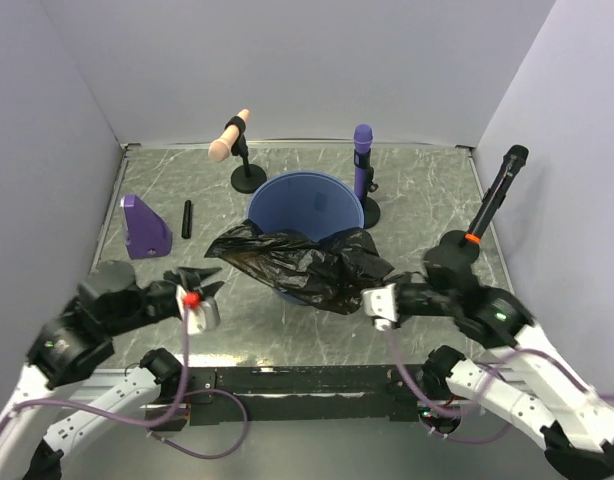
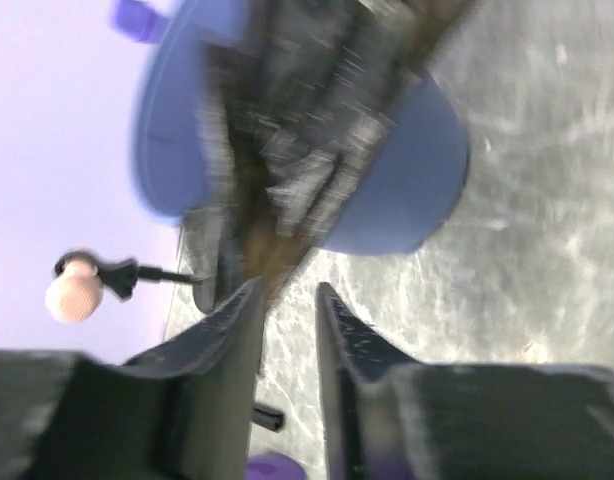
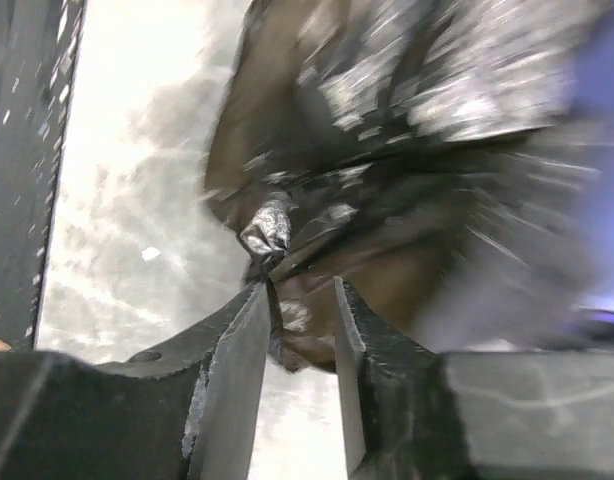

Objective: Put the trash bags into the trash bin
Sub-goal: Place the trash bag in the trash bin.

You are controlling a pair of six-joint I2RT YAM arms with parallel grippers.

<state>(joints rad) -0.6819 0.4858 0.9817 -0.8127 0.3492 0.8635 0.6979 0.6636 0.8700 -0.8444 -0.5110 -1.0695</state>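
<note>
My left gripper moves outward, toward the bin next, onto the bag's edge at the bag's loose corner, as it sticks out past the bin's rim.
The blue trash bin stands mid-table. A black trash bag is draped over its front rim and hangs down its near side. My left gripper is open and empty, a short way left of the bag's left corner. In the left wrist view its fingers point at the bin and bag. My right gripper is at the bag's right edge. In the right wrist view its jaws stand apart with a fold of the bag between them, not pinched.
A pink microphone stands on a stand behind and to the left of the bin, a purple microphone and a black microphone on stands to the right of the bin. A purple wedge block and a black marker lie at the left. Walls enclose three sides.
</note>
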